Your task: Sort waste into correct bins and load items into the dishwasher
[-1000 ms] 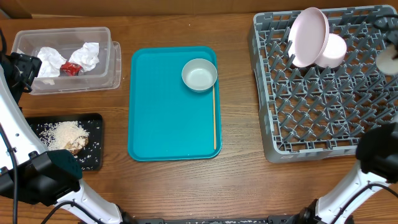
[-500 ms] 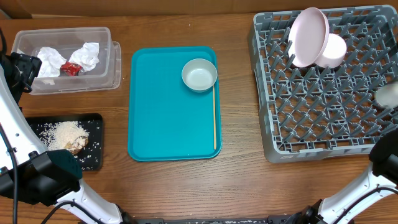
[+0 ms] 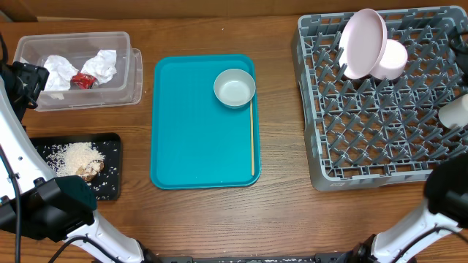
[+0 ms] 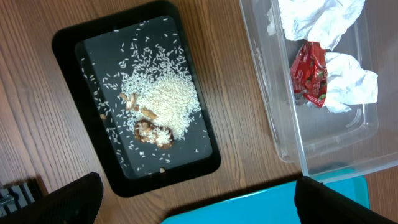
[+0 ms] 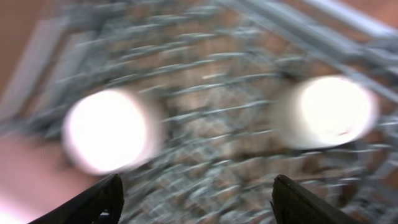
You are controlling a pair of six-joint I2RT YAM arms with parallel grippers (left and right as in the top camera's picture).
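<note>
The pale bowl sits left of my right gripper in the overhead view. Next, the gripper swings over the teal tray [image 3: 197, 139] and descends onto the bowl's tub-side rim [image 3: 216, 90].
The clear tub [image 3: 135, 77] holds crumpled white napkins [image 3: 102, 64] and a red wrapper [image 3: 82, 81]. The black tray [image 3: 113, 146] holds rice and brown food scraps [image 3: 79, 161]. My left gripper [image 4: 199, 199] is open and empty above the wood between the black tray [image 4: 68, 56] and the tub [image 4: 280, 124]. The grey dish rack [image 3: 380, 124] holds a large plate [image 3: 363, 42], a pink cup [image 3: 391, 60] and a white cup [image 3: 455, 111] at its right edge. A pale bowl [image 3: 234, 88] sits on the teal tray [image 3: 197, 139]. My right gripper [image 5: 199, 199] is open over the rack; its view is blurred.
A thin wooden stick [image 3: 252, 139] lies along the teal tray's right side. My left arm [image 3: 22, 80] stands at the table's left edge. The right arm's base [image 3: 447, 186] is at the table's front edge.
The white cup shape at the rack's right edge has moved toward the front of the rack and now looks sharp. The right arm has shifted. The left arm has not moved.
</note>
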